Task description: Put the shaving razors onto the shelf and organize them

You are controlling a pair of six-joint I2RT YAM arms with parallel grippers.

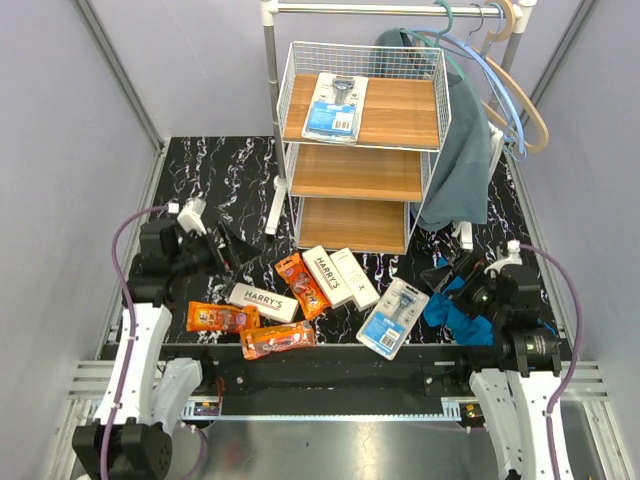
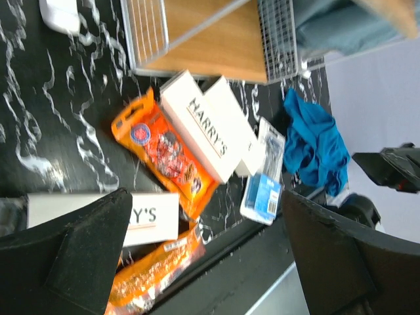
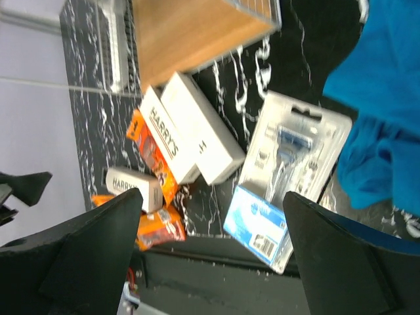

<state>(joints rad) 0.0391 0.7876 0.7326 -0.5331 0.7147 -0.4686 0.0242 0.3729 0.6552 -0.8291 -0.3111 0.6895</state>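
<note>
My left gripper needs to move across above the boxes and go down onto the razor handle, because the handle is beyond the boxes, below my gripper and to its right in the top view.
The shelf (image 1: 360, 172) stands at the back centre with one blue-and-white blister card (image 1: 335, 105) on its top board. On the table lie another blister card (image 1: 393, 317), three white HARRY'S boxes (image 1: 263, 301) (image 1: 328, 275) (image 1: 355, 277) and three orange bags (image 1: 222, 317) (image 1: 277, 340) (image 1: 302, 285). My left gripper (image 1: 232, 250) is open and empty, hovering left of the pile; its view shows a box (image 2: 141, 216) and bags (image 2: 164, 151) below. My right gripper (image 1: 447, 275) is open and empty to the right of the blister card (image 3: 289, 177).
A white clothes rail with hangers and a teal garment (image 1: 460, 140) stands behind and to the right of the shelf. A crumpled blue cloth (image 1: 460, 312) lies under my right gripper. The rail's white foot (image 1: 275, 215) sits left of the shelf.
</note>
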